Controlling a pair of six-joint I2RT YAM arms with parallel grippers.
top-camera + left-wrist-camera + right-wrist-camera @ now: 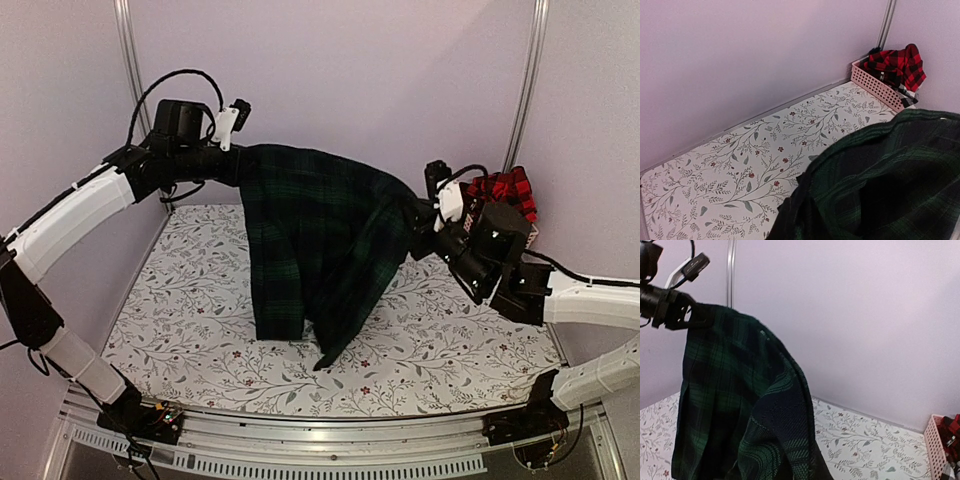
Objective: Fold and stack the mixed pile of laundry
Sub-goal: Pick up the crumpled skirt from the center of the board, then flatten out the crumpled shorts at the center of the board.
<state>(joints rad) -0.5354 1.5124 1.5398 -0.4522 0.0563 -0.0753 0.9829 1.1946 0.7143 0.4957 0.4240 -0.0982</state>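
Observation:
My right gripper draws up and away from my left gripper next, then outward and down, and releases over the far table cloth (862,447), because the tartan hangs bunched.
The dark green tartan piece (320,240) hangs in the air, stretched between both grippers, with its lower edge clear above the table cloth. My left gripper (232,165) grips its upper left corner high at the back left; it also shows in the right wrist view (682,315). My right gripper (418,222) holds the right end, lower down. The tartan fills the near part of the left wrist view (890,180) and the right wrist view (730,405), hiding each wrist's own fingers. The red-and-black checked flannel shirt (505,190) lies in the basket at the back right.
The pink slatted basket (875,85) stands in the back right corner against the wall, with dark clothes under the flannel shirt (897,62). The white leaf-patterned table cloth (180,320) covers the table. Lilac walls close in the back and sides.

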